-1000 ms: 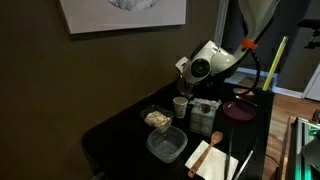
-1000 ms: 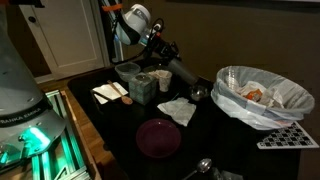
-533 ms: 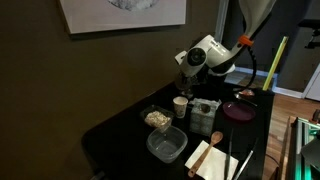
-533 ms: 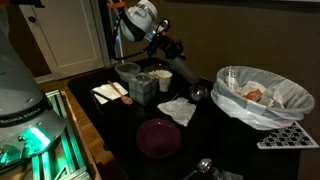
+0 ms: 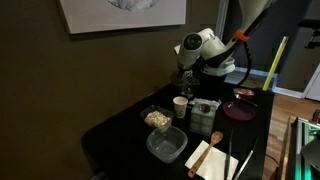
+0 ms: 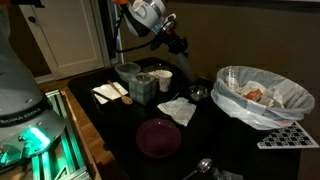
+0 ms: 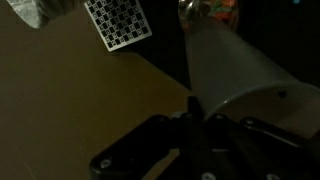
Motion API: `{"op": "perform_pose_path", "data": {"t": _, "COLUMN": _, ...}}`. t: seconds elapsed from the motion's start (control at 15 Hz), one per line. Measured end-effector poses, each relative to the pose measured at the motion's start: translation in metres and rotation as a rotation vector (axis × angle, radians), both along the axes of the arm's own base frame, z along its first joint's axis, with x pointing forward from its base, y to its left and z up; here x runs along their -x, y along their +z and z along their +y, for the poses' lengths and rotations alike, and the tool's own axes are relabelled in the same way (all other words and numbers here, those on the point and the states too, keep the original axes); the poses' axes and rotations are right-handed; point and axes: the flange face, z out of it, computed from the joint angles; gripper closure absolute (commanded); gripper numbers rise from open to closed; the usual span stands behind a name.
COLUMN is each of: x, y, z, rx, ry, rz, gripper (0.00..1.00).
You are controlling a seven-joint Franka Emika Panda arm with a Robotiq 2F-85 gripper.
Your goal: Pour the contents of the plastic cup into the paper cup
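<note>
I will turn the tilted plastic cup upright, lower it and let it go on the bare tabletop (image 6: 183, 88) beside the paper cup, because that spot is below my gripper.
The white paper cup (image 5: 180, 105) stands upright on the dark table, and it also shows in an exterior view (image 6: 163, 79). My gripper (image 5: 186, 76) hangs in the air above the bare tabletop beside it and also shows in an exterior view (image 6: 181, 45). In the wrist view a greyish see-through plastic cup (image 7: 225, 65) fills the right side, held between my dark fingers (image 7: 190, 105). In both exterior views the plastic cup can be seen in my gripper, though only faintly in the first. Its contents are not visible.
A clear tub with food (image 5: 157, 118) and an empty clear tub (image 5: 167, 145) sit in front of the paper cup. A grey box (image 5: 204, 112), a maroon plate (image 6: 158, 137), a napkin (image 6: 179, 110) and a bag-lined bin (image 6: 262, 95) stand nearby.
My gripper has risen slightly, already well above the table, and the wrist has turned.
</note>
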Motion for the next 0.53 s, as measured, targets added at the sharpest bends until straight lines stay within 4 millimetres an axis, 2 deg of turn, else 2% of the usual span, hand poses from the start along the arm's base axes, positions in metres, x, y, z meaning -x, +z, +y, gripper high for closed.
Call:
{"op": "perform_pose_path", "data": {"t": 0.33, "x": -0.014, "y": 0.008, "z": -0.006, "rx": -0.140, "ry": -0.080, "rz": -0.011, "gripper": 0.98}}
{"op": "perform_pose_path", "data": {"t": 0.53, "x": -0.021, "y": 0.004, "z": -0.011, "rx": -0.217, "ry": -0.128, "rz": -0.013, "gripper": 0.98}}
